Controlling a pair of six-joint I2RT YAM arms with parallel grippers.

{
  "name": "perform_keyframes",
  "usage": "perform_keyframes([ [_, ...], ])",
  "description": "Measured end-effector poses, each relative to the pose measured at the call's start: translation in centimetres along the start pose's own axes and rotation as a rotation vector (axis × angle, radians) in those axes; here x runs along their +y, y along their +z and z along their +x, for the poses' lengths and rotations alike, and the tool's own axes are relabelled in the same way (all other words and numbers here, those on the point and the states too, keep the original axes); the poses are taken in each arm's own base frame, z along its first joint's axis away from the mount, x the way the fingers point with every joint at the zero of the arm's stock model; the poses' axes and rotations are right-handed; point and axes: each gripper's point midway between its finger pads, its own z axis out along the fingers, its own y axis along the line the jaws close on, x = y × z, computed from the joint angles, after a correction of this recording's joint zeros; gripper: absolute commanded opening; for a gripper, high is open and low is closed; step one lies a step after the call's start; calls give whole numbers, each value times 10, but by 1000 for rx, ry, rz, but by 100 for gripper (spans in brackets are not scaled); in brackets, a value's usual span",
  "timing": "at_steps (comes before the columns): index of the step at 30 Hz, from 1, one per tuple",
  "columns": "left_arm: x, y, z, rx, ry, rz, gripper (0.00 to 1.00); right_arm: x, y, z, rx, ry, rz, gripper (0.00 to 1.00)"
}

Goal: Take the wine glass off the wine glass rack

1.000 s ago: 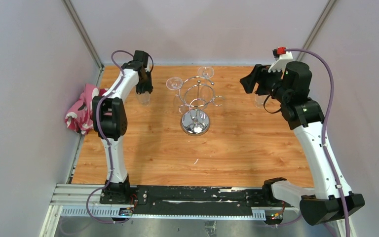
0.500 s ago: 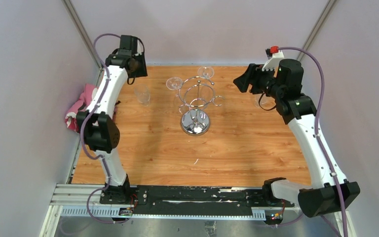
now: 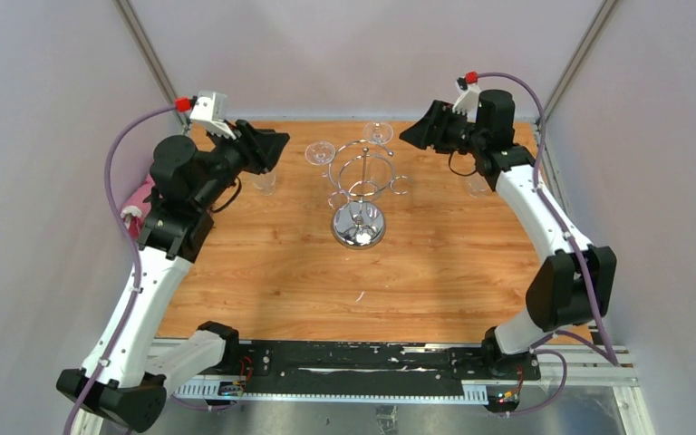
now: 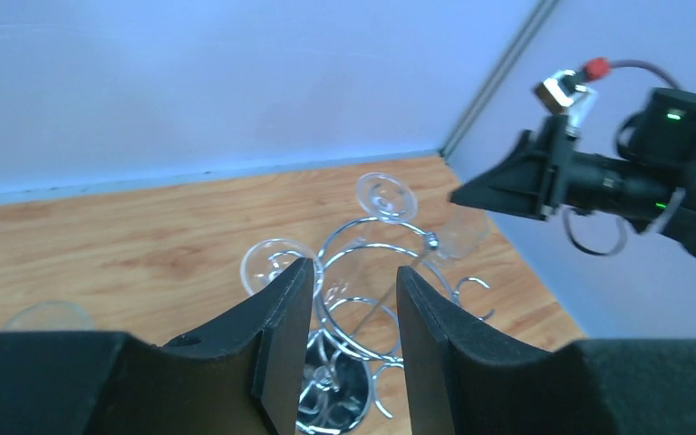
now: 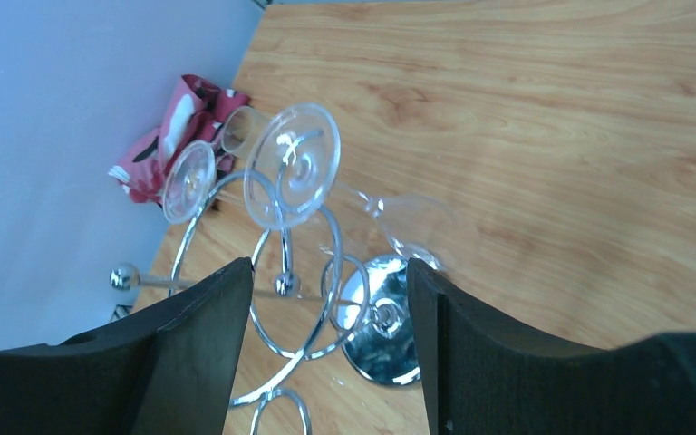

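Observation:
The right gripper moves to the left in the top view next, where the back glass's foot lies, and closes on the foot's exposed rim (image 3: 391,136) (image 5: 283,223).
The chrome wine glass rack (image 3: 360,192) stands mid-table on its round mirror base. Two wine glasses hang upside down from its hooks, their feet showing at the back left (image 3: 320,152) and the back (image 3: 379,133). My left gripper (image 3: 279,145) is open and empty, left of the rack and aimed at it. In the left wrist view (image 4: 353,299) the rack (image 4: 372,308) shows between its fingers. My right gripper (image 3: 410,136) is open and empty, right of the back glass. In the right wrist view (image 5: 326,299) that glass's foot (image 5: 293,163) is just ahead.
A clear glass (image 3: 265,181) stands on the table left of the rack, another (image 3: 478,186) on the right under the right arm. A pink patterned cloth (image 3: 140,204) lies at the table's left edge. Grey walls close in on three sides.
Both arms have left the glasses standing at the sides. The left gripper has risen and turned right toward the rack; the right gripper has moved left and back toward it.

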Motion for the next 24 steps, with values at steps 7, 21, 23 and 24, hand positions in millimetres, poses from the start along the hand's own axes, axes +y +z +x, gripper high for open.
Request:
perform_keyframes([
  [7, -12, -2, 29, 22, -23, 85, 44, 1, 45, -12, -13, 77, -141, 59],
  [21, -11, -5, 29, 12, -10, 83, 44, 2, 74, -13, 8, 174, -260, 42],
  [23, -10, -5, 29, 11, -9, 79, 44, 4, 74, -15, 5, 171, -270, 41],
  [24, -10, -5, 28, 11, -9, 78, 44, 5, 73, -15, 5, 170, -274, 41],
])
